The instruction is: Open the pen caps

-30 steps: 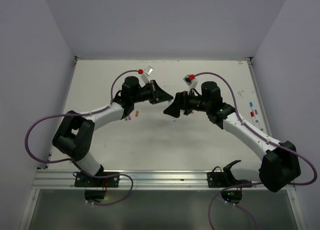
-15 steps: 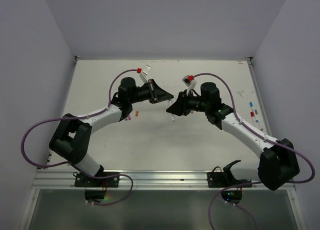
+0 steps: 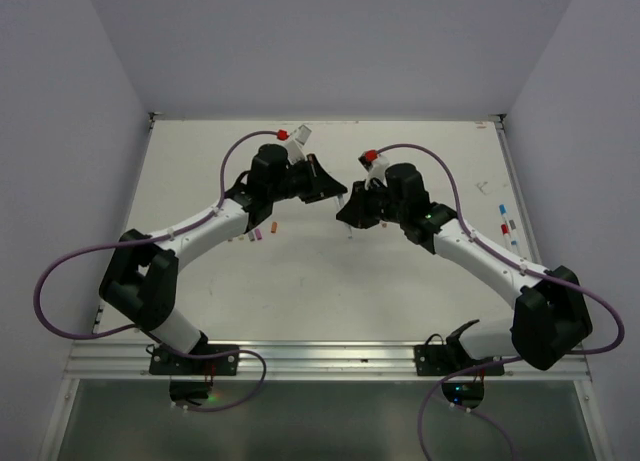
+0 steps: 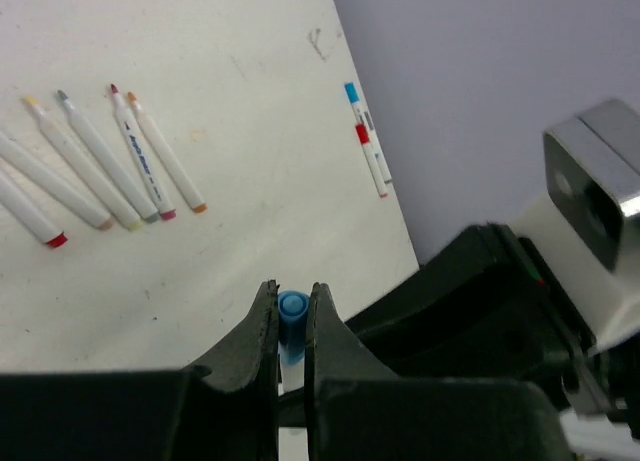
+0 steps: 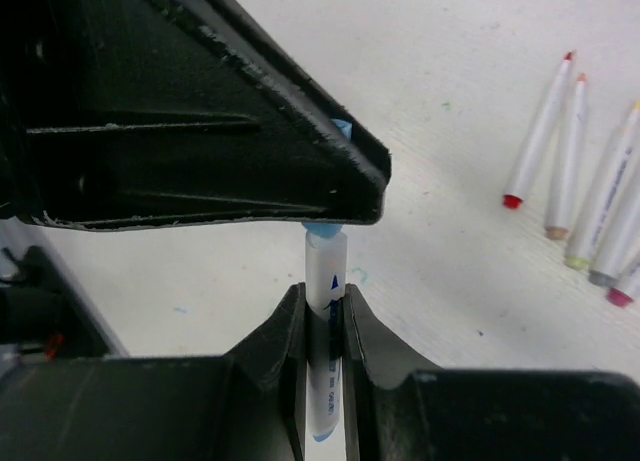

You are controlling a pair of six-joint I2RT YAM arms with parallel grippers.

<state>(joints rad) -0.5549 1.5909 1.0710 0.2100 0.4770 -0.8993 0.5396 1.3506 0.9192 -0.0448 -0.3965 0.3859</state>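
I will move my left gripper to the left in the top view and down beside the orange cap to let go, because the loose caps lie in a row.
A white pen [image 5: 326,271] with a blue pen cap [image 4: 292,309] hangs in the air over the middle of the table. My left gripper [image 4: 291,299] is shut on the blue cap end, which sticks out a little past its fingertips. My right gripper [image 5: 323,306] is shut on the pen's white barrel, with the blue cap [image 5: 322,226] just above its fingertips. The left gripper's black fingers [image 5: 200,111] cover the cap from above. In the top view the left gripper [image 3: 335,193] and right gripper [image 3: 350,217] meet tip to tip.
Several uncapped white pens [image 4: 100,161] lie side by side on the table, also in the right wrist view as a row of pens [image 5: 590,221]. Two more pens [image 4: 368,146] with blue and red ends lie near the right edge. Small pink and orange caps [image 3: 262,231] lie under the left arm.
The right gripper was open and already close by the left one; it has stayed there and shut on the pen's barrel. The left gripper stayed shut on the cap.
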